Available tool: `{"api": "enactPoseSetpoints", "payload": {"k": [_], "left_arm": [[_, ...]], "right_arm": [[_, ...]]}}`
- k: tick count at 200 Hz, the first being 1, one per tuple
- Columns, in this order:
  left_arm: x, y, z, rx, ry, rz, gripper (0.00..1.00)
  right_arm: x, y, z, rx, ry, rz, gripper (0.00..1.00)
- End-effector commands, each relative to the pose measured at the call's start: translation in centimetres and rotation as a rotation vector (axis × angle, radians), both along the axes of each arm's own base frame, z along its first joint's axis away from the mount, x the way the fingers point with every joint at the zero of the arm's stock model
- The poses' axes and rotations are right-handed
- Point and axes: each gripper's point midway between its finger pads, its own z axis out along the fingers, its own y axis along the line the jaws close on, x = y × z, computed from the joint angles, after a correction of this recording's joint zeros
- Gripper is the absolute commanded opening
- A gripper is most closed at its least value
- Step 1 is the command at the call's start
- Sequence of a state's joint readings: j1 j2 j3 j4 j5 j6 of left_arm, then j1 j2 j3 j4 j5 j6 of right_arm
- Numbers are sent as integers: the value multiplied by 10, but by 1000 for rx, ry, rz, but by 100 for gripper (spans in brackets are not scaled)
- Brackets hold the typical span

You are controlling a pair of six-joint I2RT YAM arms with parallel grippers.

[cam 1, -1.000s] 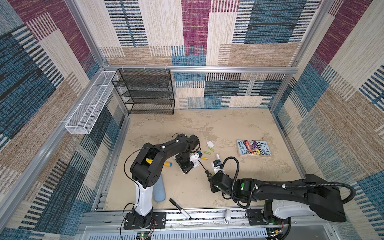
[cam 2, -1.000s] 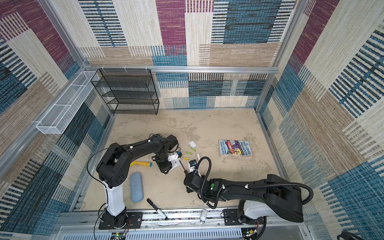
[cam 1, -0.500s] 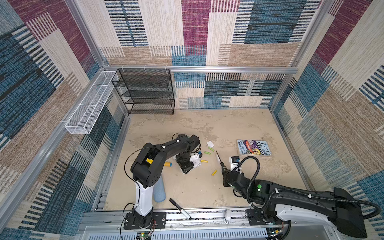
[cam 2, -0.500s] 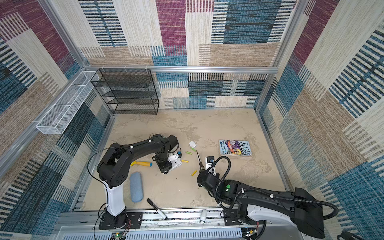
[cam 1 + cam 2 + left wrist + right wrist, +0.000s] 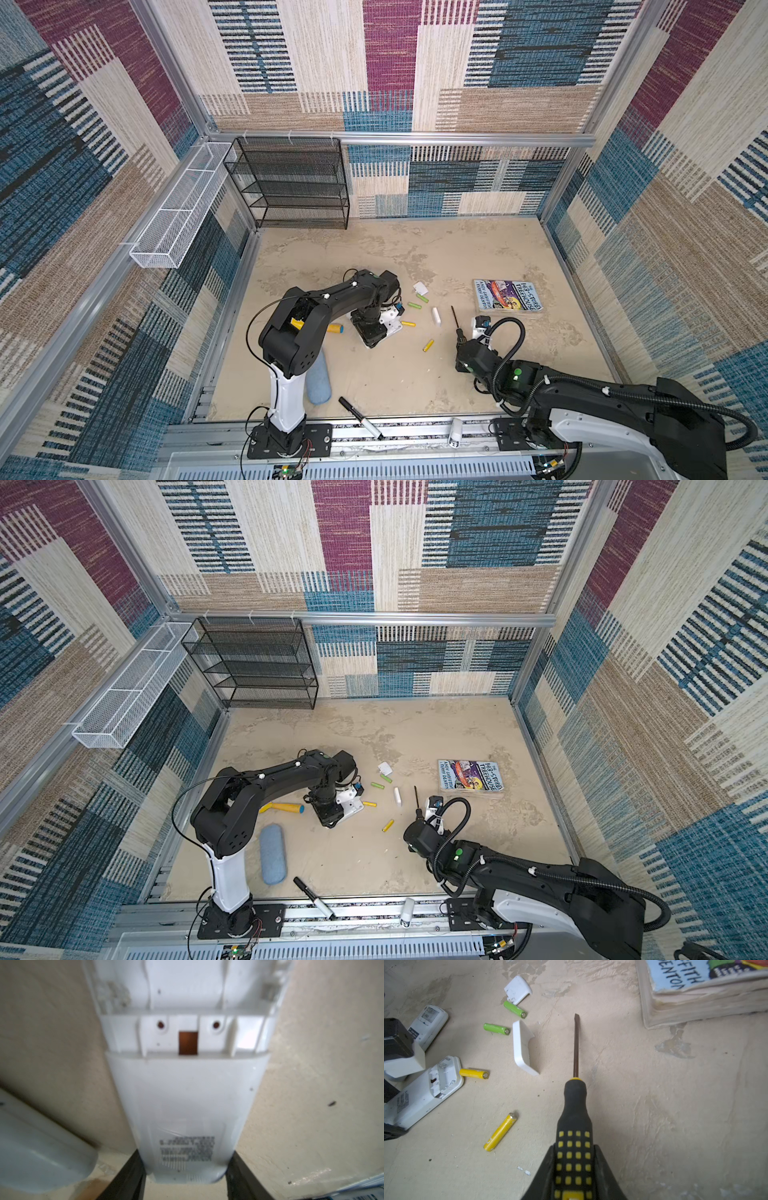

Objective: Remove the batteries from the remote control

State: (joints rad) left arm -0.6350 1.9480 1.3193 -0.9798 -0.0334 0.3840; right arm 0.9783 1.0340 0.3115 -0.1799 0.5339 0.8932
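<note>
I will lower my right gripper's screwdriver onto the bare tabletop (image 5: 455,326) beside the yellow battery and release it, as the remote control's battery bay is already empty.
My left gripper (image 5: 186,1180) is shut on the end of a white remote control (image 5: 187,1095). Its battery bay lies open and empty. In the right wrist view the same remote control (image 5: 423,1093) rests on the floor. Several batteries lie loose beside it: two green ones (image 5: 515,1009) (image 5: 496,1029) and two yellow ones (image 5: 474,1073) (image 5: 500,1132). Both top views show them too, green (image 5: 414,306) and yellow (image 5: 388,825). My right gripper (image 5: 574,1167) is shut on a black-and-yellow screwdriver (image 5: 576,1105), to the right of the batteries, its tip pointing away.
A second white remote (image 5: 428,1024) lies behind the left gripper. Two white battery covers (image 5: 518,989) (image 5: 523,1049) sit among the batteries. A book (image 5: 508,295) lies at the right, a blue case (image 5: 319,382) and a marker (image 5: 360,417) near the front, a black shelf (image 5: 291,183) at the back.
My right arm has drawn back to the right from the remote with the screwdriver in it. A yellow battery that the arm hid now shows on the floor. The left arm has stayed put.
</note>
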Motion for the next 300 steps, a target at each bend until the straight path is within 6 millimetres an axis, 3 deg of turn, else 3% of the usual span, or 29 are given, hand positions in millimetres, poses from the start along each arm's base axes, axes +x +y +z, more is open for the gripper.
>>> {"api": "enactPoseSetpoints", "payload": {"k": [1, 43, 109, 125, 152, 162, 168, 171, 219, 295, 300], "left_arm": [[2, 4, -1, 17, -11, 16, 54], [4, 2, 6, 0, -27, 11, 56], [3, 4, 6, 7, -30, 14, 63], [2, 4, 7, 3, -30, 16, 71], [3, 4, 8, 4, -36, 19, 76], [3, 3, 8, 1, -38, 23, 80], [3, 3, 10, -4, -40, 23, 97], [4, 2, 11, -6, -42, 23, 99], [8, -3, 27, -51, -82, 24, 99], [21, -17, 60, -150, -173, 26, 99], [22, -17, 61, -156, -174, 28, 99]], "right_arm": [[-3, 4, -11, 39, 38, -15, 0], [-10, 4, -32, 32, 89, -5, 1], [-13, 4, -41, 38, 107, 3, 9], [-14, 4, -42, 35, 110, 4, 13], [-15, 4, -44, 34, 115, 7, 19], [-14, 5, -44, 33, 116, 9, 22], [-14, 5, -44, 33, 114, 10, 24], [-14, 6, -44, 32, 115, 12, 25], [-10, 9, -31, 38, 89, 27, 50], [2, 11, 15, 49, -13, 33, 100], [2, 11, 18, 50, -19, 36, 100]]}}
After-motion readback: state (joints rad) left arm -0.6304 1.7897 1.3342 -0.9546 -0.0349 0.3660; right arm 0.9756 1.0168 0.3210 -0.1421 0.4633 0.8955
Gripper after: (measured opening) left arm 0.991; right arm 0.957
